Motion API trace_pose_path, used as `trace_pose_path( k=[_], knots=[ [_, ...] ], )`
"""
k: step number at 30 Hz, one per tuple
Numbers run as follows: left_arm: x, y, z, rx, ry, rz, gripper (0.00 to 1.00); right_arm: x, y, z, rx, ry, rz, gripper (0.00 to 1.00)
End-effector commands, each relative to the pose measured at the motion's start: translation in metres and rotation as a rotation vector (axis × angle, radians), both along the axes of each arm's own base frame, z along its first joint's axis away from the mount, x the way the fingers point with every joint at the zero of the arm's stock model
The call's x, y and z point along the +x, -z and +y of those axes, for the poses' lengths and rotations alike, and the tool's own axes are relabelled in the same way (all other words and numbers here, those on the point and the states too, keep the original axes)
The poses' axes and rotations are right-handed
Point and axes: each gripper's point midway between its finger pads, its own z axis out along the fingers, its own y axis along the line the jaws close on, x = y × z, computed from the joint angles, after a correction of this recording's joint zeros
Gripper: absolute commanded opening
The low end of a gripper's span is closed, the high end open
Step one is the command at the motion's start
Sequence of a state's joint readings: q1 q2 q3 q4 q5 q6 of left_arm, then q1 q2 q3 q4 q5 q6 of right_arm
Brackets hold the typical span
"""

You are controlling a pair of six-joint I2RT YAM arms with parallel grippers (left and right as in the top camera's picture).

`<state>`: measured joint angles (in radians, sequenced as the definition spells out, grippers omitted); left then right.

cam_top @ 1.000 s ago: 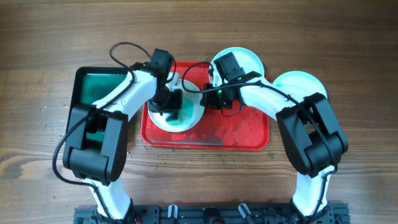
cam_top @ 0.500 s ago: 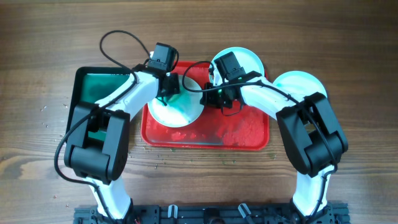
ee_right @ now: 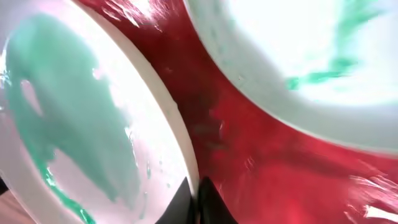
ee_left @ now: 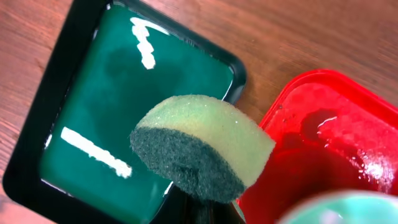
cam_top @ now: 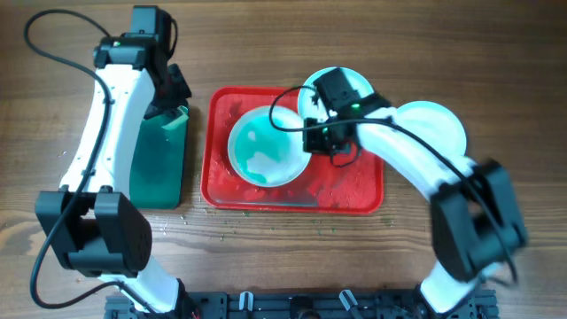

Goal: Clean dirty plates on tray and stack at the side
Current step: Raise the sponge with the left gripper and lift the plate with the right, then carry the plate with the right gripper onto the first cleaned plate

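Note:
The third plate is already off the tray, to the right of my right gripper in the overhead view. I should go up, swing across, come down onto it and let go.
The red tray holds a white plate smeared with teal; my right gripper is shut on that plate's right rim, as the right wrist view shows. A second plate sits at the tray's back right and a third plate lies right of the tray. My left gripper is shut on a green-and-yellow sponge and holds it over the dark green tray, left of the red tray.
The dark green tray holds teal liquid and stands left of the red tray. Small crumbs lie on the wooden table in front of the trays. Cables arc over both arms.
My left gripper has left the plate and swung left with the sponge to above the dark green tray. My right gripper stays on the plate's rim; the plate has shifted slightly right.

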<state>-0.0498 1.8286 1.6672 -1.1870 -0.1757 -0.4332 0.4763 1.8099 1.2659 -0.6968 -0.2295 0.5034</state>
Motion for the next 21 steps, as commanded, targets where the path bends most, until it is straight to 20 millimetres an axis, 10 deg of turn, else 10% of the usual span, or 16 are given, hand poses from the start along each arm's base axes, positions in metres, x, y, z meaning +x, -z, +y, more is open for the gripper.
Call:
trace_pose_path(
  k=[1, 5, 10, 21],
  knots=[
    [-0.002, 0.000, -0.002, -0.044, -0.020, 0.004, 0.04, 0.016, -0.081, -0.046, -0.162, 0.075, -0.279, 0.04],
    [-0.001, -0.001, -0.002, -0.043, -0.020, -0.001, 0.04, 0.006, -0.145, -0.090, -0.289, 0.134, -0.468, 0.04],
    [0.001, -0.001, -0.002, -0.044, -0.020, -0.011, 0.04, 0.001, -0.167, -0.124, -0.429, 0.207, -0.544, 0.04],
    [0.001, -0.001, -0.002, -0.044, -0.020, -0.011, 0.04, 0.008, -0.144, -0.061, -0.848, 0.126, -0.759, 0.04]
  ],
)
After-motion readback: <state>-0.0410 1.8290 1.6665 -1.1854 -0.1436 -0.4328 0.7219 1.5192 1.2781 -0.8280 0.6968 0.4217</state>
